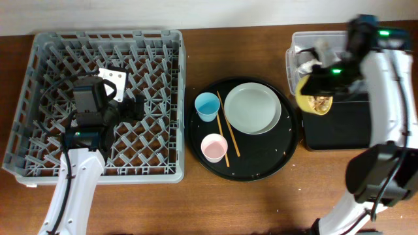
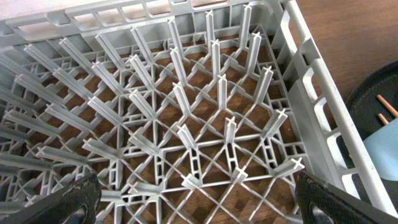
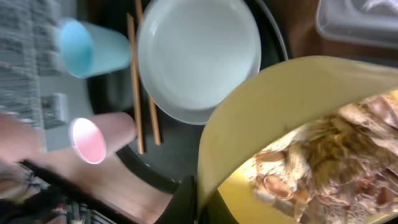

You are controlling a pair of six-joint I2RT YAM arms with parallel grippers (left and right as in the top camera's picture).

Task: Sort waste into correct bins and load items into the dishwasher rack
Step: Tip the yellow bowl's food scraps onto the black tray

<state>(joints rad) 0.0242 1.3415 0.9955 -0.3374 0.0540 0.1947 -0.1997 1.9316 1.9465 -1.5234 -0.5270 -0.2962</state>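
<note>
My right gripper needs to tilt over the shallow black tray next, because scraps are in the bowl (image 1: 307, 98). Then it needs to go down onto the round tray's bare near side to let go.
My right gripper (image 3: 205, 202) is shut on the rim of the yellow bowl (image 1: 307, 98), held tilted over the left edge of the shallow black tray (image 1: 346, 134). Brownish noodle-like food scraps (image 3: 329, 155) lie inside the bowl. The clear plastic tub (image 1: 300, 42) holds the crumpled white napkin (image 1: 307, 64). The light-blue cup (image 1: 208, 106), pink cup (image 1: 213, 147), pale round plate (image 1: 253, 108) and two wooden chopsticks (image 1: 228, 134) rest on the large round black tray (image 1: 261, 163). My left gripper (image 2: 196, 205) is open and empty above the grey dishwasher rack (image 1: 163, 98).
The rack's upright pegs (image 2: 186, 99) fill the left wrist view, with its right wall (image 2: 317, 106) beside the round tray. Bare wooden table (image 1: 228, 209) lies in front of the rack and trays.
</note>
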